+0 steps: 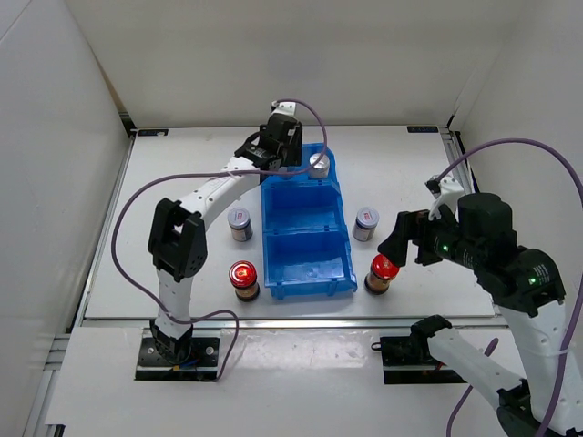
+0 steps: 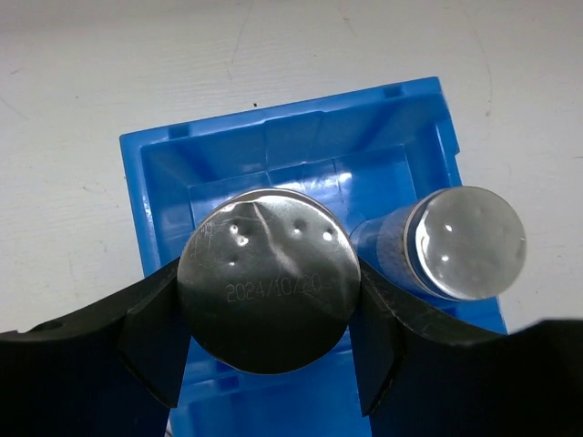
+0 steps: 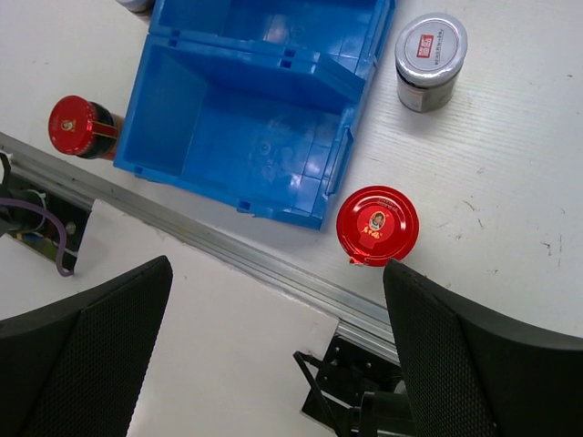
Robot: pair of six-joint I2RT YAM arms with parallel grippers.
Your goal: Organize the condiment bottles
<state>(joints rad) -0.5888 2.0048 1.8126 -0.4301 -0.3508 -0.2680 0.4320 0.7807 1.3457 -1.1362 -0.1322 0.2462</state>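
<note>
My left gripper is holding a bottle and will next move away from the standing bottle. It will lower the held bottle to the far compartment's free side [image 1: 274, 178] [image 2: 208, 198] below and let go of it.
My left gripper [image 1: 284, 150] is shut on a tall silver-capped bottle [image 2: 268, 280], held over the far compartment of the blue bin [image 1: 305, 264]. A second silver-capped bottle [image 1: 318, 165] stands in that compartment, just right of the held one [image 2: 469, 242]. Two short white-lidded jars [image 1: 240, 222] [image 1: 366, 223] stand on the table, one on each side of the bin. A red-capped dark jar [image 1: 243, 278] is at the bin's near left corner, another [image 1: 382, 271] at its near right. My right gripper [image 1: 405, 238] hangs open above and beside the right red-capped jar [image 3: 377, 225], holding nothing.
The bin's middle and near compartments [image 3: 237, 137] hold nothing. A metal rail [image 3: 273, 273] runs along the table's near edge. White walls enclose the table on the left, back and right. Purple cables loop from both arms.
</note>
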